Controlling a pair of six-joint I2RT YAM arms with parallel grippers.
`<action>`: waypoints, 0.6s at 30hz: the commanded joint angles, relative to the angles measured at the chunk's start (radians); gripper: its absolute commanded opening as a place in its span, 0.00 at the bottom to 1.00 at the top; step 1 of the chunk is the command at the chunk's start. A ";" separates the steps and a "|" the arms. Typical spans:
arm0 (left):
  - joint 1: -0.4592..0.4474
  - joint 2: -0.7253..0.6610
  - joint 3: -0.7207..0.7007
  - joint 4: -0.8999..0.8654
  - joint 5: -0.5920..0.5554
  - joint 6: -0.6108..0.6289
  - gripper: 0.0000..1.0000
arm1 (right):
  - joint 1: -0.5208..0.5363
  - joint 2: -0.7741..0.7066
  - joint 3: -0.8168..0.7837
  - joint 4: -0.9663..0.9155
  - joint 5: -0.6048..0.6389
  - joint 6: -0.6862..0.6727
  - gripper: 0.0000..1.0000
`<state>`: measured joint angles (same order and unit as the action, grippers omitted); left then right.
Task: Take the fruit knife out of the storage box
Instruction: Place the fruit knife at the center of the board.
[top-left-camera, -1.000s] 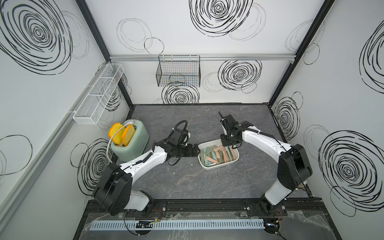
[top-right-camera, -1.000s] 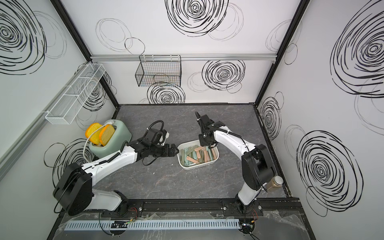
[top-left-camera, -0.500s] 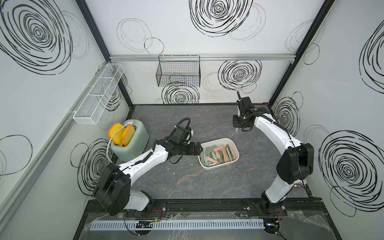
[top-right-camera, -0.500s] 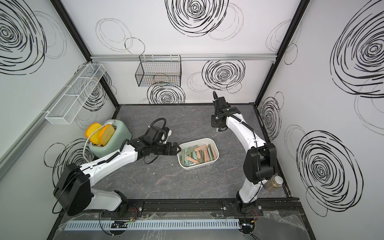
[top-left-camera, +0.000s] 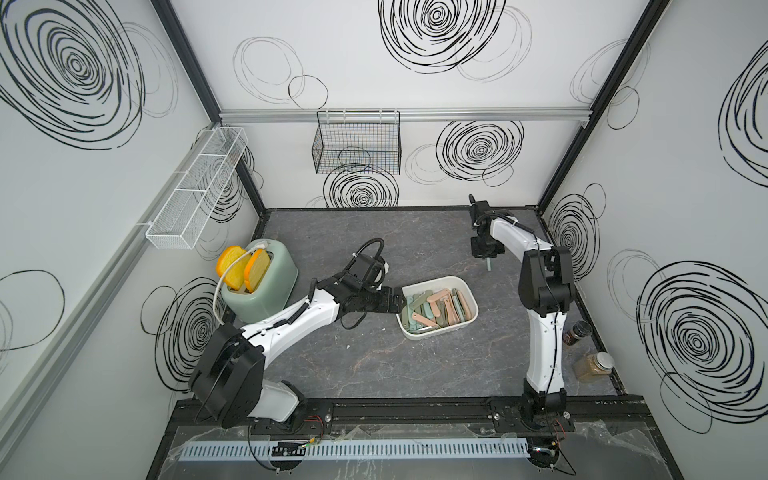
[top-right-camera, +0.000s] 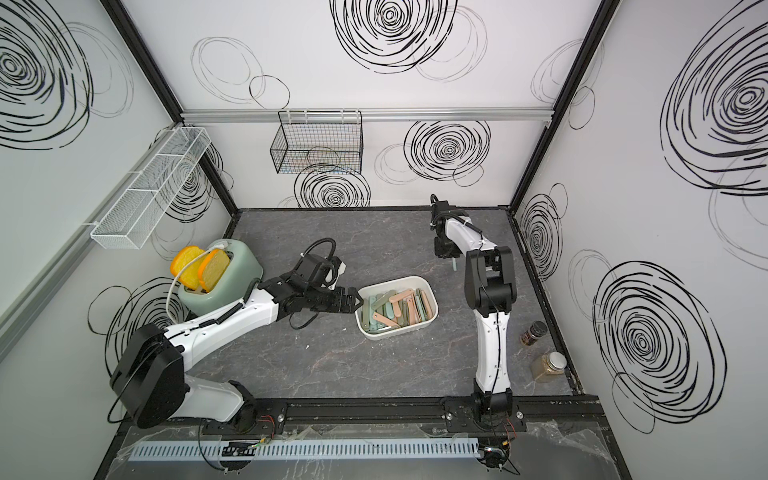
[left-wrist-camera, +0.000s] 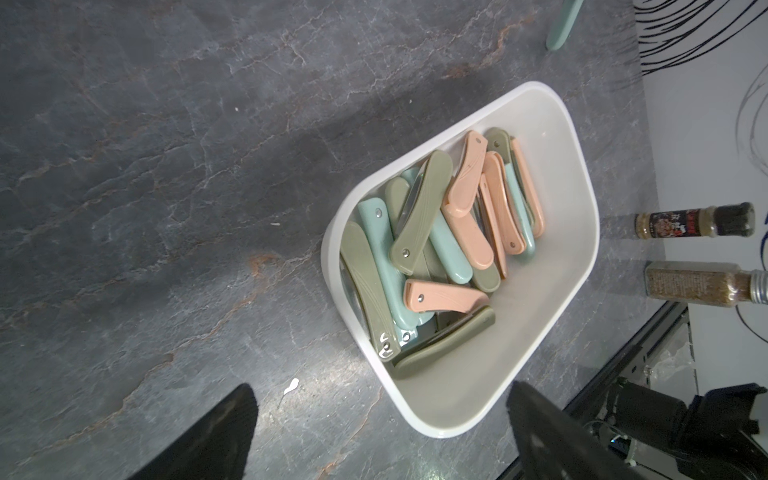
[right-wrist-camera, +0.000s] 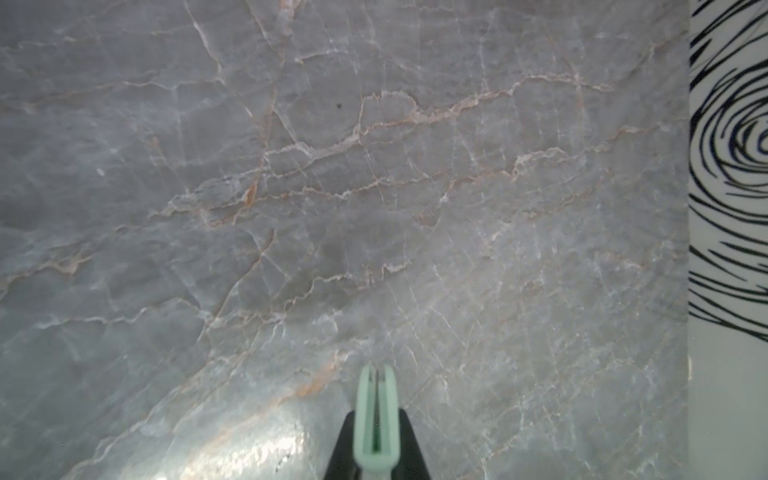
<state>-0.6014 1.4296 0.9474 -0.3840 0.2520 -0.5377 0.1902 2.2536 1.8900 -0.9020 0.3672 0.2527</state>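
The right gripper lowers the mint fruit knife (top-left-camera: 489, 264) onto the bare marble below it next and releases it, since that patch beyond the box stands empty.
The storage box (top-left-camera: 432, 279) (top-right-camera: 395, 279) (left-wrist-camera: 582, 166) is a white tub in the middle of the dark marble table, holding several folded fruit knives in green, blue and pink. My right gripper (top-left-camera: 486, 254) (top-right-camera: 451, 254) (right-wrist-camera: 376, 436) is at the back right of the table, well away from the box. It is shut on a mint fruit knife (top-left-camera: 489, 264) (top-right-camera: 454, 264) (right-wrist-camera: 376, 411) (left-wrist-camera: 563, 25) that hangs end-down over the table. My left gripper (top-left-camera: 401, 300) (top-right-camera: 354, 301) (left-wrist-camera: 382, 419) is open at the box's left end, with its fingers spread either side of a corner.
A green toaster (top-left-camera: 266, 286) with two bread slices stands at the left. Two spice jars (top-left-camera: 577, 332) (top-left-camera: 594, 365) stand by the right wall. A black wire basket (top-left-camera: 357, 143) hangs on the back wall and a white one (top-left-camera: 197, 191) on the left wall.
My right gripper lifted the mint knife out of the box and carried it to the back right. My left gripper edged rightward up to the box's end, still open.
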 joint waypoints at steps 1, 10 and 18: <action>-0.003 0.021 0.035 -0.015 -0.018 0.024 0.98 | -0.001 0.047 0.062 -0.066 0.006 -0.016 0.02; -0.003 0.056 0.067 -0.023 -0.017 0.027 0.98 | -0.015 0.144 0.098 -0.068 -0.040 -0.024 0.07; -0.006 0.061 0.062 -0.024 -0.020 0.027 0.98 | -0.019 0.172 0.103 -0.036 -0.099 -0.019 0.13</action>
<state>-0.6018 1.4834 0.9901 -0.4084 0.2447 -0.5266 0.1741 2.3814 1.9923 -0.9276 0.3313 0.2272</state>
